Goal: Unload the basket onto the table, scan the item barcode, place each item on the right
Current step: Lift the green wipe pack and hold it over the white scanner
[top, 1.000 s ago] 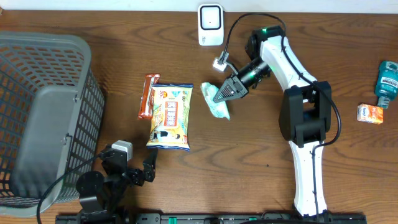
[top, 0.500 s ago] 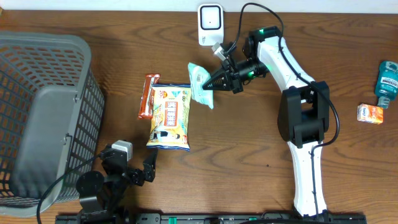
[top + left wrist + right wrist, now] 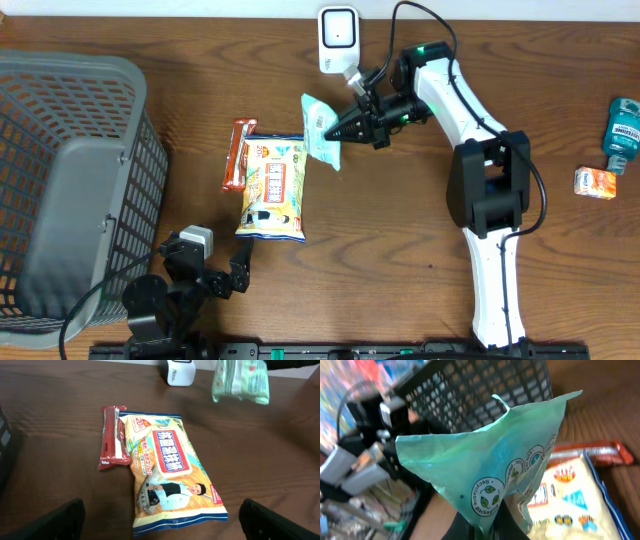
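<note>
I should pass my right gripper over the scanner (image 3: 338,40), then move it across and down and let go, because the tabletop (image 3: 578,120) beside the blue bottle is to its right in the overhead view.
My right gripper (image 3: 338,128) is shut on the edge of a pale green packet (image 3: 320,128) and holds it above the table, just below and left of the white scanner (image 3: 338,40). In the right wrist view the packet (image 3: 490,470) fans out from the closed fingers (image 3: 470,527), with a recyclable-packaging mark facing the camera. A barcode shows on it in the overhead view. The left wrist view catches the packet (image 3: 240,382) hanging at top right, beside the scanner (image 3: 179,372). My left gripper (image 3: 160,512) rests open and empty at the near table edge.
A yellow pack of cleaning wipes (image 3: 273,188) and a red bar (image 3: 237,155) lie flat left of the packet. A grey mesh basket (image 3: 70,180) fills the left side. A blue bottle (image 3: 622,132) and a small orange box (image 3: 596,183) sit at far right.
The right gripper has lifted the green packet off the table and carried it left and back, nearer the scanner. The left arm has not moved.
</note>
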